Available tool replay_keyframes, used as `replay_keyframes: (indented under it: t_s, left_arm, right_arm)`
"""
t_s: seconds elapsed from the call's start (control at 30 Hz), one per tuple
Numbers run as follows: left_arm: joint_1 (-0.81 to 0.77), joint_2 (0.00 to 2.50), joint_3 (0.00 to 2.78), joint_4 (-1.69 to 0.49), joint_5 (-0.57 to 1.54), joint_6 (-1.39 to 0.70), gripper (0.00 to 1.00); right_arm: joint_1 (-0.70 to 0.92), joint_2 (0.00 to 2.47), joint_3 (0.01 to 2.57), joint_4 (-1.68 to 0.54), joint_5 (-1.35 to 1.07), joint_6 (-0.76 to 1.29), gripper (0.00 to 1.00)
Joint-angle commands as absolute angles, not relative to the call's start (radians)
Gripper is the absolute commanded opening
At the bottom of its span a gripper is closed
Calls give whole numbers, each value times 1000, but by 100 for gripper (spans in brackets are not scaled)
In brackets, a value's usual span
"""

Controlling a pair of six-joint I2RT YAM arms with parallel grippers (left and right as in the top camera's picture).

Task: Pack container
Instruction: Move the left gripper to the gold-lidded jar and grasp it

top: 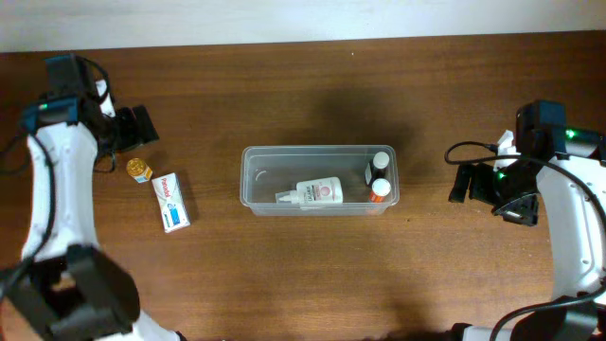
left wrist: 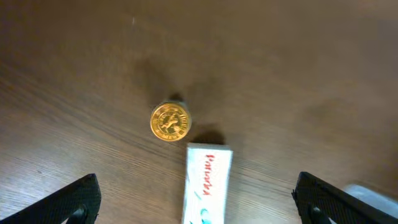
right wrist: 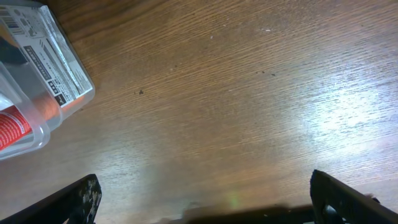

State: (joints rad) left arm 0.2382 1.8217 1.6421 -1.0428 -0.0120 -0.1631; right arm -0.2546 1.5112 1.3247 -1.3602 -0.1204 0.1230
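The left gripper has to go down until its open fingers are around the gold lid of the jar.
The clear plastic container sits mid-table and holds a white bottle lying down, a black bottle with a white cap and an orange bottle with a white cap; its corner shows in the right wrist view. A small gold-lidded jar and a white medicine box lie on the table at the left. My left gripper is open above the jar and box, holding nothing. My right gripper is open and empty, right of the container.
The brown wooden table ends at a pale wall strip along the far edge. Black cables run by the right arm.
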Motion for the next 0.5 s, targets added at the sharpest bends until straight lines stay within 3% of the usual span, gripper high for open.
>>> replay_keyframes:
  t_s: [0.0, 0.37, 0.4, 0.47]
  left_arm:
    - [254, 1945, 1658, -1037, -49, -191, 100]
    - [271, 2170, 1658, -1008, -45, -197, 96]
    - [271, 2179, 1658, -1008, -45, -197, 93]
    - [271, 2194, 1658, -1003, -46, -197, 65]
  right_arm:
    - [-248, 1505, 1320, -1361, -132, 111, 99]
    - [-248, 1505, 1320, -1360, -131, 108, 99]
    - [-248, 1505, 1320, -1361, -131, 108, 99]
    - [-248, 1505, 1320, -1360, -131, 108, 99]
